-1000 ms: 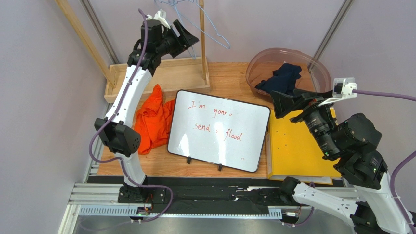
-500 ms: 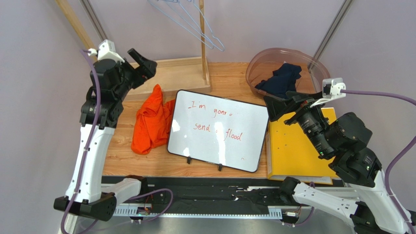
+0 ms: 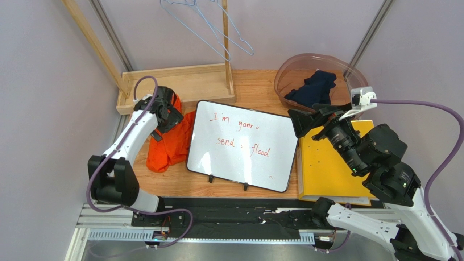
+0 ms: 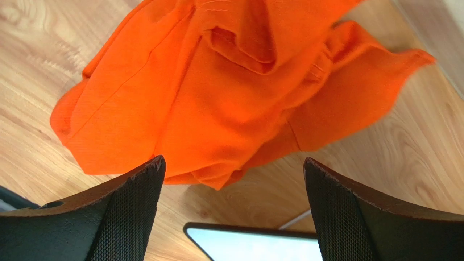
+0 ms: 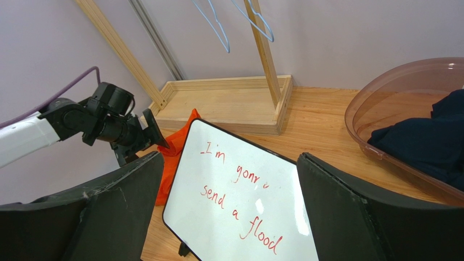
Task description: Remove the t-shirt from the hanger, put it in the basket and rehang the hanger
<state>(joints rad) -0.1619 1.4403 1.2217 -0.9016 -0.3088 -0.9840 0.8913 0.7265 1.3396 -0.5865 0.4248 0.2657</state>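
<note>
My left gripper should go down with its fingers open onto the orange t-shirt's folded flap [image 3: 169,131] [image 4: 242,57] below and close there, because the bunched cloth has a fold it can grab.
The orange t-shirt [image 3: 174,142] lies crumpled on the wooden table left of the whiteboard; it fills the left wrist view [image 4: 218,92] and peeks out in the right wrist view [image 5: 174,157]. Bare blue wire hangers [image 3: 218,30] hang on the wooden rack at the back, also in the right wrist view [image 5: 239,22]. My left gripper [image 3: 166,115] is open and empty, low over the shirt's top part. My right gripper [image 3: 310,120] is open and empty, raised over the whiteboard's right edge.
A whiteboard [image 3: 245,144] with red writing stands in the middle. A yellow folder [image 3: 327,168] lies at the right. A brown translucent tub [image 3: 288,70] holds dark cloth [image 3: 313,88]. The wooden rack base [image 3: 190,84] and post [image 3: 226,43] stand at the back.
My left arm has swung down from up by the hangers to just above the orange t-shirt on the table. My right arm has drifted slightly left.
</note>
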